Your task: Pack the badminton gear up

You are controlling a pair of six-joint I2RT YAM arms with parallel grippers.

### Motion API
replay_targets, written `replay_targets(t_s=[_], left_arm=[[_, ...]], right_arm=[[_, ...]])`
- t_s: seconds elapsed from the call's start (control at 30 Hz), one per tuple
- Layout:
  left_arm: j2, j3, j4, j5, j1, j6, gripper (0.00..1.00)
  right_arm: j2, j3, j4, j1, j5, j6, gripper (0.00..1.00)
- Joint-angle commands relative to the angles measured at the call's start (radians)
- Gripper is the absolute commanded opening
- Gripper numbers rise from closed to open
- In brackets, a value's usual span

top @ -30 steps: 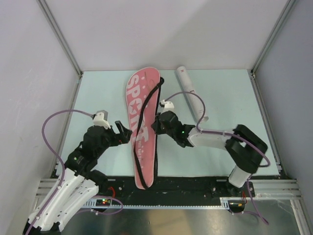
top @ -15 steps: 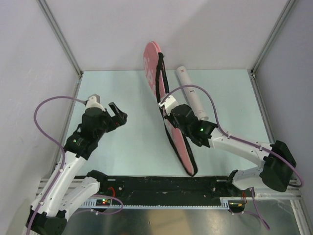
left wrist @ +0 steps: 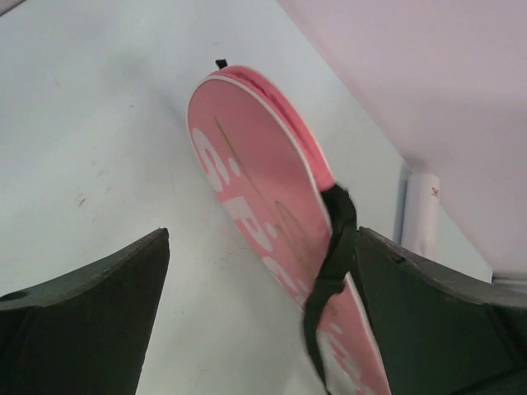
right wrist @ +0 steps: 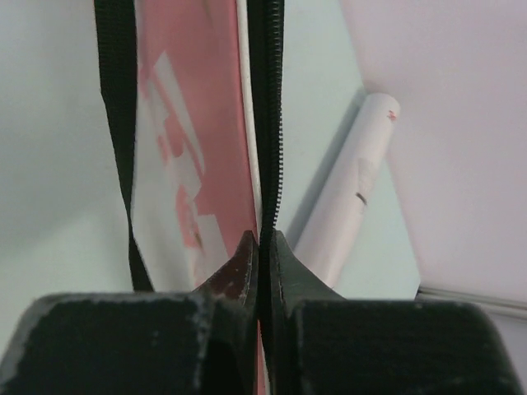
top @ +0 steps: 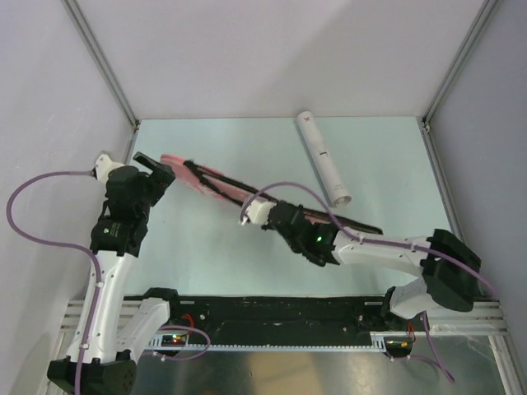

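The bag (top: 193,173) hangs on edge above the table, so my right gripper next lowers and draws its zipper edge back toward the black strap, then releases.
The pink bag (top: 193,173) lettered "SPORT" is held on edge above the table, running from far left to near right. My right gripper (top: 278,216) is shut on its black zipper edge (right wrist: 265,123) near the middle. The black strap (left wrist: 333,247) hangs along the bag. My left gripper (top: 158,169) is open at the bag's wide end, and in the left wrist view the bag (left wrist: 263,189) lies between and beyond its fingers, not gripped. The white tube (top: 324,160) lies on the table behind the bag. Rackets and shuttlecocks are out of view.
White walls with metal corner posts (top: 103,66) close the pale green table (top: 395,156) on three sides. A black strip (top: 280,309) runs along the near edge by the arm bases.
The right gripper has swung the bag from pointing away to lying across toward the left, now on edge. The left arm has lifted and moved back-left, and its open gripper now meets the bag's wide end.
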Motion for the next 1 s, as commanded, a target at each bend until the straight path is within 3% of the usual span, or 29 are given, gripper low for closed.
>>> replay_targets(t_s=[0.0,0.17,0.3,0.67,0.97], left_arm=[[-0.026,-0.052,-0.038,0.034,0.084,-0.082,0.97],[-0.024,-0.121,-0.075,0.132,0.174,-0.116,0.99],[-0.021,-0.145,-0.085,0.134,0.190,-0.118,0.99],[0.008,-0.212,-0.085,0.117,0.194,-0.119,0.93],[0.017,-0.215,-0.085,0.124,0.197,-0.062,0.95]], right_arm=[[0.072,-0.053,0.158,0.085,0.137,0.000,0.00],[0.135,-0.105,0.162,0.187,0.180,0.128,0.00],[0.171,-0.116,0.141,0.235,0.207,0.178,0.00],[0.076,-0.205,0.143,0.270,0.168,0.277,0.00],[-0.004,-0.268,0.139,0.261,0.140,0.316,0.00]])
